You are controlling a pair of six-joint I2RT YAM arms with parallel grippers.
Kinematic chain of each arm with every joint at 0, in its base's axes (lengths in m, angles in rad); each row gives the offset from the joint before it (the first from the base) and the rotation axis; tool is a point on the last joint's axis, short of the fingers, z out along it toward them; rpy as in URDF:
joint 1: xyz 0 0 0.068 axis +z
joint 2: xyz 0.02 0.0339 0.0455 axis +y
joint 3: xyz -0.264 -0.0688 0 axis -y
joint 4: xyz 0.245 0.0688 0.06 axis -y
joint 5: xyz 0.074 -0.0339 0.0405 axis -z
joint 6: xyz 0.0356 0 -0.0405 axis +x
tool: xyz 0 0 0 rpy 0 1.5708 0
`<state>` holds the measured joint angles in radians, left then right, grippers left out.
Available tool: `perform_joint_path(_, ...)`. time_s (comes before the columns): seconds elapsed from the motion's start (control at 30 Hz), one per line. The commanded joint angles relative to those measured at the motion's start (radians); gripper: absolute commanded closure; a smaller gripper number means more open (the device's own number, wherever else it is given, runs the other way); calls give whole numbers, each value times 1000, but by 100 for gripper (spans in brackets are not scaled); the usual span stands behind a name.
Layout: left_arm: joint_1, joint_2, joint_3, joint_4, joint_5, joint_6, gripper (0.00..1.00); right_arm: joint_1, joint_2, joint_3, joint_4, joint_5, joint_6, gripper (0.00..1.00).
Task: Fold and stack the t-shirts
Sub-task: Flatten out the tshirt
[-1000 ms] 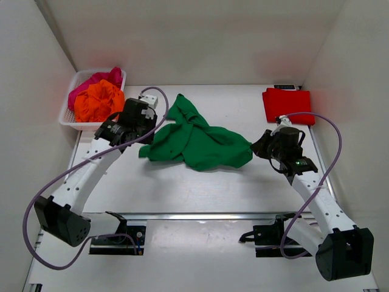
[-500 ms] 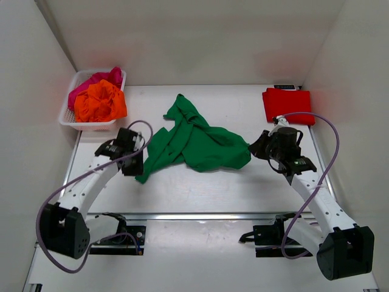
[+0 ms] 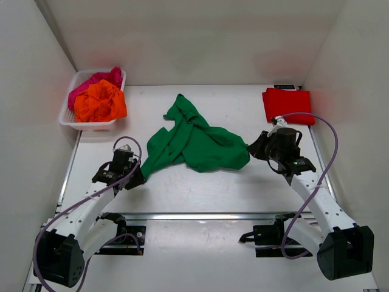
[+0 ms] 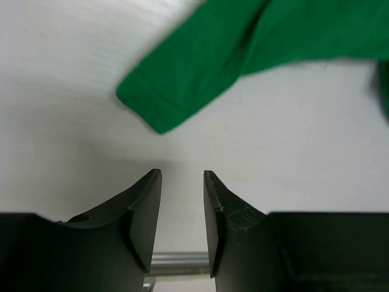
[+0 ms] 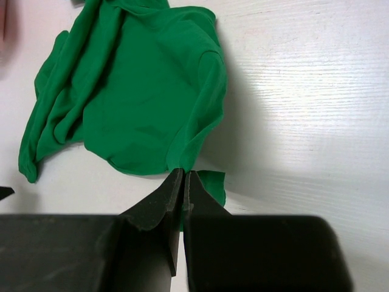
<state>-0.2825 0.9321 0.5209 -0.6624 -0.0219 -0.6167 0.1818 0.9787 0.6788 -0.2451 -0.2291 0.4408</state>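
Note:
My left gripper comes down onto the green t-shirt's near tip [image 3: 146,174] [image 4: 151,112] next, easing toward the cloth, since it lies on the tabletop just ahead of the open fingers.
A crumpled green t-shirt [image 3: 194,140] lies in the middle of the table. My right gripper [image 3: 254,148] is shut on its right edge and holds that edge a little off the table; the shirt fills the right wrist view [image 5: 134,91] ahead of the gripper [image 5: 183,173]. My left gripper [image 3: 135,181] is open and empty, just below the shirt's lower left tip. In the left wrist view that tip [image 4: 176,91] lies on the table ahead of the gripper [image 4: 182,176]. A folded red t-shirt [image 3: 287,104] lies at the back right.
A white basket [image 3: 68,117] at the back left holds an orange shirt [image 3: 98,102] and a pink one [image 3: 91,80]. White walls stand on both sides and at the back. A metal rail [image 3: 200,215] runs along the near table edge.
My left gripper has let go of the green shirt's left part and drawn back toward the near left. The shirt's left tip now lies flat on the table. The right gripper has barely moved.

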Motion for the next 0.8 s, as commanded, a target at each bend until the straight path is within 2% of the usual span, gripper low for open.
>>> perform_joint_path(0.0, 45, -7, -33, 80, -78, -15, 55, -7, -17, -12, 53, -22, -8, 100)
perform_joint_path(0.3, 34, 146, -19, 129, -135, -18, 54, -18, -11, -13, 70, -36, -11, 100)
perform_joint_path(0.57, -1, 189, -33, 231, -161, -49, 57, -28, -3, -27, 89, -50, -20, 100)
perform_joint_path(0.77, -9, 224, -38, 262, -159, -60, 55, -21, 3, -27, 92, -52, -19, 100)
